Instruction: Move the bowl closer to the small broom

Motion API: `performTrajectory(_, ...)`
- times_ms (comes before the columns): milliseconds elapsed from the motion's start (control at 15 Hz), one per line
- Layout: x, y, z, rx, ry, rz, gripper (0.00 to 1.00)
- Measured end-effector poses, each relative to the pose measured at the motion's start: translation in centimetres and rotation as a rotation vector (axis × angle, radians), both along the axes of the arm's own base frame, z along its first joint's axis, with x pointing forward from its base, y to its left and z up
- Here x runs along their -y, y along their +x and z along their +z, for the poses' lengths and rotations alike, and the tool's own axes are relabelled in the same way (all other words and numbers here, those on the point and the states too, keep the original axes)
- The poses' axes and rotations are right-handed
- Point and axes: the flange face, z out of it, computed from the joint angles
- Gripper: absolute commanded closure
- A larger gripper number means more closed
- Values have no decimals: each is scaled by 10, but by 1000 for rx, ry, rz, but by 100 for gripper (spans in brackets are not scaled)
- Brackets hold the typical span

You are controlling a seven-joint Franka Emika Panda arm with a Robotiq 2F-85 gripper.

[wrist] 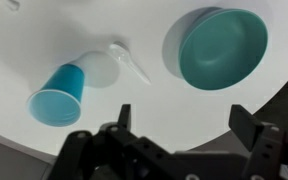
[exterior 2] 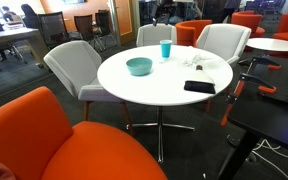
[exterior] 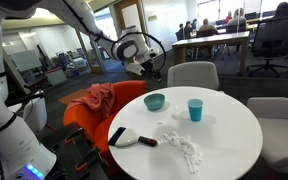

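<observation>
The open gripper comes down next so its fingers straddle the bowl's rim facing the blue cup (wrist: 182, 62).
A teal bowl (exterior: 155, 101) sits on the round white table (exterior: 224, 140), on the side near the orange chair. It also shows in the other exterior view (exterior 2: 139, 66) and in the wrist view (wrist: 222, 47). The small broom (exterior: 127, 139), with a black head and a black handle with a bit of red, lies near the table edge, a short way from the bowl; it shows as a dark shape in an exterior view (exterior 2: 199, 87). My gripper (exterior: 144, 62) hangs above the table edge behind the bowl. In the wrist view the gripper (wrist: 187, 118) is open and empty, with the bowl ahead of its right finger.
A blue cup (exterior: 195, 109) stands beside the bowl, also in the wrist view (wrist: 59, 100). A scattered pile of small white pieces (exterior: 186, 150) lies near the broom. An orange chair with a red cloth (exterior: 96, 98) and grey chairs (exterior: 192, 74) ring the table.
</observation>
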Motion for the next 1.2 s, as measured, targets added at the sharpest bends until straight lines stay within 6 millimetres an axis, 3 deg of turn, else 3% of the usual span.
performTrajectory(200,-9,14,-22,-11,26,0,0)
performTrajectory(667,-11,15,-25,-13,30,4,0)
performTrajectory(933,-28,23,-71,-57,84,39,0)
performTrajectory(1200,-25,36,-130,-96,114,30,0)
